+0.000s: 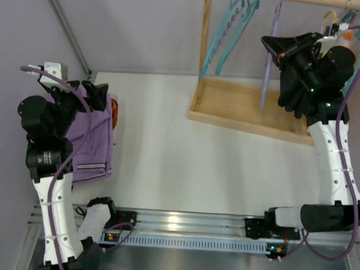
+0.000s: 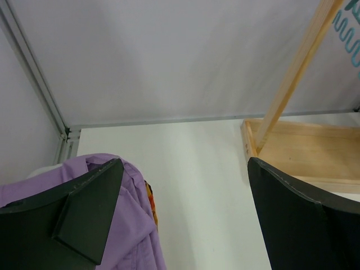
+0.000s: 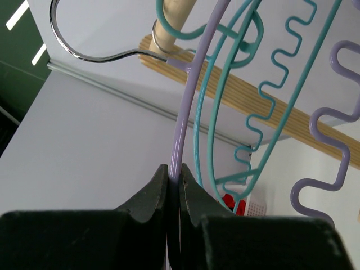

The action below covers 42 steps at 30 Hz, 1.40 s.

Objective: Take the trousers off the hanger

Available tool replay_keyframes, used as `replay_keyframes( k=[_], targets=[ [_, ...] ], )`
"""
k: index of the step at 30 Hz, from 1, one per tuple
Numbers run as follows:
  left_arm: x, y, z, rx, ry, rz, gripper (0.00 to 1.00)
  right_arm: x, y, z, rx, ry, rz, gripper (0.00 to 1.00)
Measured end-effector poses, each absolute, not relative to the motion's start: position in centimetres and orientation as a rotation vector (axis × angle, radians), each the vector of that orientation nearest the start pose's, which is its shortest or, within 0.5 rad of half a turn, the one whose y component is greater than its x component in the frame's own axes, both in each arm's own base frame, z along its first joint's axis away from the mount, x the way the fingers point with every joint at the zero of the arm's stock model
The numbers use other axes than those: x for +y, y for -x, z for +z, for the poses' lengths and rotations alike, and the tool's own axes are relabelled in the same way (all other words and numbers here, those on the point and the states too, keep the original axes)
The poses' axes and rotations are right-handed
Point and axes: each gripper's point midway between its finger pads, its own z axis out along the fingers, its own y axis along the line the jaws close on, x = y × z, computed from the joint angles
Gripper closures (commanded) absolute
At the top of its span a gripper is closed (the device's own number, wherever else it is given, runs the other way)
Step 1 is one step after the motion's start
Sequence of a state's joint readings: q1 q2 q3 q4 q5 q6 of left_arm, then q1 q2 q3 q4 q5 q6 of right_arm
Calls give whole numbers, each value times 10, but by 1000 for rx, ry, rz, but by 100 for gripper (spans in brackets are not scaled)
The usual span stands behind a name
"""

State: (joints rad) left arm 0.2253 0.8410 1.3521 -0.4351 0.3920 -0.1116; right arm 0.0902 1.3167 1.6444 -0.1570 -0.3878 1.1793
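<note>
My right gripper moves outward and slightly down next to hang the empty purple hanger on the bar, then opens, since the trousers (image 1: 91,136) are off the hanger.
The lavender trousers (image 1: 91,136) lie in a crumpled heap on the white table at the left, with white stripes at their near end. They are off the hanger. My left gripper (image 1: 98,97) hovers over their far edge, open and empty. In the left wrist view the trousers (image 2: 126,225) lie under the left finger (image 2: 90,208). The thin lavender hanger (image 1: 271,61) hangs bare on the wooden rail. My right gripper (image 1: 270,42) is shut on it. In the right wrist view the gripper (image 3: 175,175) clamps the hanger's arm (image 3: 188,107) below its silver hook (image 3: 84,53).
An orange patterned garment (image 1: 115,112) peeks out beside the trousers, and also shows in the left wrist view (image 2: 151,197). The wooden rack has a base tray (image 1: 243,108) and a post (image 1: 206,32). Teal hangers (image 1: 232,28) and a yellow hanger (image 1: 329,22) hang next to the lavender one.
</note>
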Motion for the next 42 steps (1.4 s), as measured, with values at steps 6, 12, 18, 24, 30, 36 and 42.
replay_keyframes(
  k=[6, 12, 18, 24, 30, 36, 42],
  targets=[
    [-18, -270, 452, 1512, -56, -256, 2, 136, -417, 535, 1427, -503, 1299, 100],
    [-21, -266, 442, 1529, -42, -286, 2, 145, -457, 527, 1438, -525, 1293, 100],
    [-21, -265, 435, 1538, -35, -290, 2, 150, -473, 515, 1464, -541, 1281, 100],
    [-20, -265, 432, 1544, -26, -284, 2, 150, -476, 507, 1469, -552, 1271, 89],
    [-18, -265, 432, 1543, -20, -278, 2, 149, -483, 484, 1514, -579, 1240, 61],
    [-17, -265, 432, 1544, -13, -272, 2, 145, -476, 487, 1518, -546, 1190, 30],
    [-17, -266, 432, 1544, -8, -274, 2, 138, -449, 512, 1481, -480, 1137, 18]
  ],
)
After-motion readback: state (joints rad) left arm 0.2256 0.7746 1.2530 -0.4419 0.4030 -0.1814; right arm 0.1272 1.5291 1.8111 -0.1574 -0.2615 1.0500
